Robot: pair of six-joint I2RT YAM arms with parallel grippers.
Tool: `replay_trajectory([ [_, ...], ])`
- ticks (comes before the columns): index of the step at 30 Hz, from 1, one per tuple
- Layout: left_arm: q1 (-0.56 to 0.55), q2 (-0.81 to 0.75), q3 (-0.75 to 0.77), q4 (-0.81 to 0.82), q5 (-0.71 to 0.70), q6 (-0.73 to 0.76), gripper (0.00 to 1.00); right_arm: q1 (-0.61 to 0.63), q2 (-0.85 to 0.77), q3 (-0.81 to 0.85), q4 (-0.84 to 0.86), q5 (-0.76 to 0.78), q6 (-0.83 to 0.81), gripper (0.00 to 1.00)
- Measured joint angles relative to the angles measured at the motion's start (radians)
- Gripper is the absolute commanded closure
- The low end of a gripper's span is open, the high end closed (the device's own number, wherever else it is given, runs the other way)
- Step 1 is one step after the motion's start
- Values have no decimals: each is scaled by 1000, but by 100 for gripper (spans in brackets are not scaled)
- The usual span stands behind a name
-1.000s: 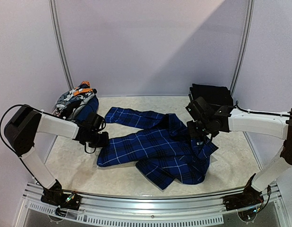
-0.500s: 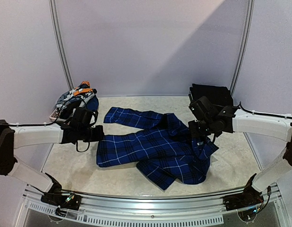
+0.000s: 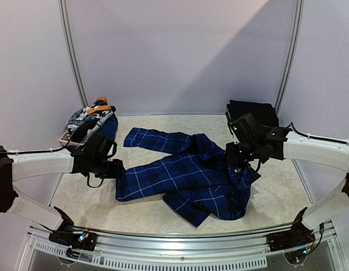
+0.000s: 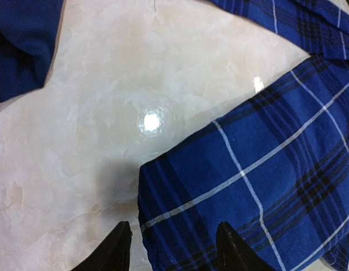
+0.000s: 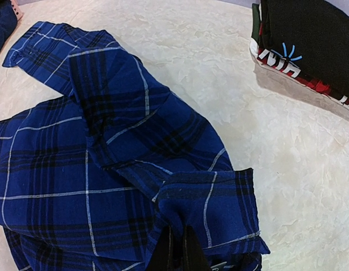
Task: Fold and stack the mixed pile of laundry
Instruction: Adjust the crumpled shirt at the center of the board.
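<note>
The plaid shirt's corner lies below and outward of my left gripper's parted fingers. My left gripper lowers outward onto the far corner of the shirt's end (image 3: pixel 126 171) (image 4: pixel 154 170) next.
A blue plaid shirt (image 3: pixel 188 180) lies spread across the middle of the table. My left gripper (image 3: pixel 116 168) hovers at the shirt's left edge, open. In the left wrist view the plaid cloth (image 4: pixel 248 169) lies flat on the table below the gap between the left gripper's (image 4: pixel 173 248) parted fingers. My right gripper (image 3: pixel 238 159) is shut on a bunched fold of the shirt (image 5: pixel 107 169) at its right side; the right gripper's (image 5: pixel 177 251) jaws pinch the cloth. The rest of the mixed laundry pile (image 3: pixel 91 119) sits at the back left, grey, white and orange on dark blue.
A stack of dark folded garments (image 3: pixel 252 111) sits at the back right, also in the right wrist view as a folded stack (image 5: pixel 310 39). A small pale basket (image 3: pixel 65 137) shows under the pile. A dark blue garment (image 4: pixel 19 45) lies close to the left gripper. Pale walls surround the table.
My left gripper has opened and let go of the shirt's left edge, which now lies flat. The left arm swung out left and rose. The right gripper stays shut on the shirt.
</note>
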Motion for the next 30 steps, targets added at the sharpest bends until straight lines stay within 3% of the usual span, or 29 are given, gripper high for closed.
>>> replay_trajectory([
  [14,23,268,105,84,-20,-7,57,0,22,-10,19,-19,-4,100],
  [24,35,346,132,124,5,-27,57,0,34,-11,25,-24,-4,100],
  [26,36,360,138,135,3,-31,64,0,37,-11,25,-24,-4,100],
  [30,38,379,143,163,-6,-36,95,0,40,-11,26,-25,-5,100],
])
